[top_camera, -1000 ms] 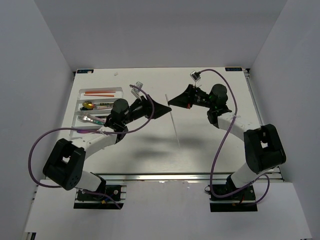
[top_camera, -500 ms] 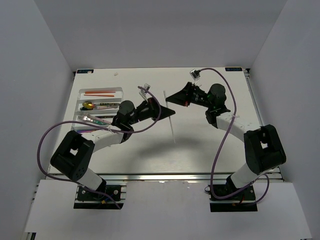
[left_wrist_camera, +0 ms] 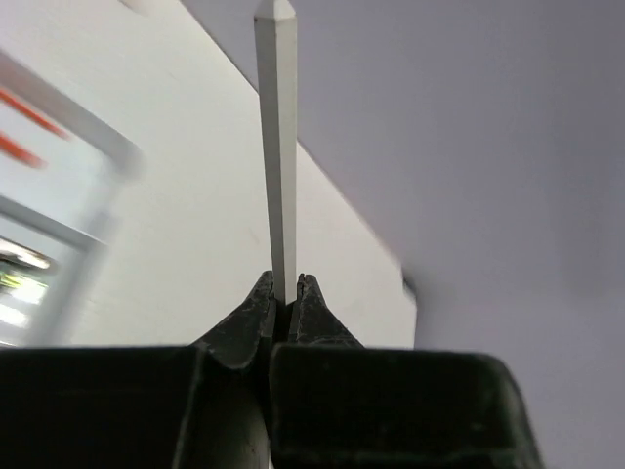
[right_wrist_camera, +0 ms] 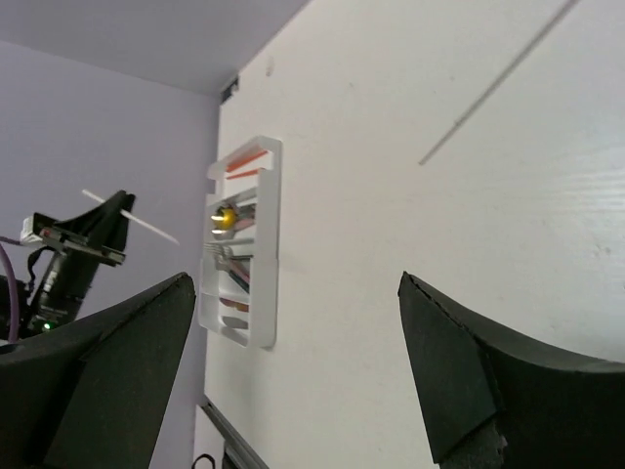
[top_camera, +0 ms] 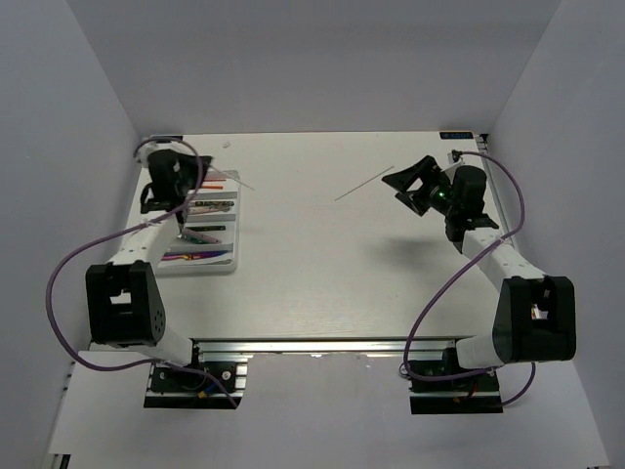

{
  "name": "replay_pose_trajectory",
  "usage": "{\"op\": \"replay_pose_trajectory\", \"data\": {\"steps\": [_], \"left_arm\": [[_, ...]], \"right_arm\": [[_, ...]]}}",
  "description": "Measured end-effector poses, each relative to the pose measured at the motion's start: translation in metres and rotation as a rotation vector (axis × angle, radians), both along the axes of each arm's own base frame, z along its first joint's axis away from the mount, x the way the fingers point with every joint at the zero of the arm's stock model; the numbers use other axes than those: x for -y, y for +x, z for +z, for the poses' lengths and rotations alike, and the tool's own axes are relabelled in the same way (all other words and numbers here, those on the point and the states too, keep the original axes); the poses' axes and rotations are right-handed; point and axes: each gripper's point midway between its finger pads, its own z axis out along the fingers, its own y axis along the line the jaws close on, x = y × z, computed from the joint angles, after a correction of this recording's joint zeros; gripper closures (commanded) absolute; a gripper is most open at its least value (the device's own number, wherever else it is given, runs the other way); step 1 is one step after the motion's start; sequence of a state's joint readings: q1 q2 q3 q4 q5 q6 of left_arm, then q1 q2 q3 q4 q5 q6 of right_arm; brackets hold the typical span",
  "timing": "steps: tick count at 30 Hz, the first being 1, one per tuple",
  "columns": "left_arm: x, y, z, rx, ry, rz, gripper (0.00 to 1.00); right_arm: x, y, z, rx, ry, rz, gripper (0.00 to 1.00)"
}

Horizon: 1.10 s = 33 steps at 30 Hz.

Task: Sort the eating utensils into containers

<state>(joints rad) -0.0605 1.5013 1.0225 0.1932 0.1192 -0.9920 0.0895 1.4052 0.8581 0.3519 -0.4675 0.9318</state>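
The grey stick still slants out past the tray's rim, so next my left gripper must turn and come down to release it in the red sticks' section (top_camera: 213, 183) (left_wrist_camera: 29, 133).
My left gripper (left_wrist_camera: 289, 293) is shut near the middle of a thin grey stick (left_wrist_camera: 276, 147), which lies across the jaws and juts out on both sides. From above, this gripper (top_camera: 202, 176) hangs over the back end of the white tray (top_camera: 235, 234), the stick (top_camera: 237, 182) reaching right past the rim. The tray (right_wrist_camera: 269, 283) holds red sticks (top_camera: 207, 185), a gold-bowled spoon (right_wrist_camera: 225, 217) and forks (right_wrist_camera: 229, 259). My right gripper (top_camera: 405, 176) is open and empty (right_wrist_camera: 296, 278) over the right side of the table. A second thin stick (top_camera: 366, 184) lies on the table in front of it (right_wrist_camera: 498, 78).
The white table (top_camera: 322, 264) is walled by pale panels on the left, back and right. Purple cables loop from both arms. The left arm (right_wrist_camera: 73, 254) shows at the far left of the right wrist view.
The grey stick passed from my right gripper to my left, which shut on it and swung left over the tray. My right gripper opened and drew back to the right.
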Motion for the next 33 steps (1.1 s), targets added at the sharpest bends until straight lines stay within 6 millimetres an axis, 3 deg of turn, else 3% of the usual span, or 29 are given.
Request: {"op": "replay_pose_trajectory", "data": {"steps": [2, 3, 5, 7, 10, 13, 20, 23, 24, 25, 26, 29, 33], "left_arm": [[-0.071, 0.013, -0.012, -0.053, -0.046, 0.216, 0.96], [-0.095, 0.017, -0.019, -0.080, -0.071, 0.297, 0.96], [-0.130, 0.029, -0.034, -0.127, -0.122, 0.424, 0.99], [-0.148, 0.046, -0.052, -0.178, -0.163, 0.505, 0.99], [-0.158, 0.071, -0.079, -0.241, -0.204, 0.564, 0.99], [-0.164, 0.091, -0.105, -0.295, -0.231, 0.604, 0.92], [-0.170, 0.100, -0.151, -0.395, -0.251, 0.658, 0.87], [-0.169, 0.097, -0.163, -0.420, -0.258, 0.665, 0.69], [-0.169, 0.095, -0.166, -0.428, -0.258, 0.668, 0.59], [-0.169, 0.093, -0.169, -0.433, -0.260, 0.669, 0.41], [-0.168, 0.092, -0.171, -0.433, -0.263, 0.670, 0.34], [-0.168, 0.090, -0.175, -0.441, -0.267, 0.672, 0.24], [-0.168, 0.093, -0.167, -0.419, -0.269, 0.665, 0.23]], "right_arm": [[0.001, -0.005, -0.014, -0.037, -0.031, -0.004, 0.11], [0.002, -0.007, -0.021, -0.050, -0.042, -0.003, 0.11], [0.001, -0.013, -0.035, -0.082, -0.063, 0.006, 0.11], [0.002, -0.019, -0.047, -0.111, -0.082, 0.012, 0.11], [0.003, -0.023, -0.056, -0.130, -0.101, 0.018, 0.11], [0.003, -0.023, -0.056, -0.123, -0.111, 0.024, 0.11], [0.003, -0.024, -0.057, -0.112, -0.129, 0.035, 0.11], [0.003, -0.024, -0.058, -0.109, -0.135, 0.038, 0.11], [0.003, -0.024, -0.059, -0.110, -0.137, 0.039, 0.11], [0.003, -0.024, -0.061, -0.111, -0.140, 0.041, 0.11], [0.003, -0.024, -0.062, -0.115, -0.141, 0.043, 0.11], [0.003, -0.024, -0.067, -0.126, -0.145, 0.050, 0.11], [0.003, -0.024, -0.069, -0.131, -0.152, 0.053, 0.11]]}}
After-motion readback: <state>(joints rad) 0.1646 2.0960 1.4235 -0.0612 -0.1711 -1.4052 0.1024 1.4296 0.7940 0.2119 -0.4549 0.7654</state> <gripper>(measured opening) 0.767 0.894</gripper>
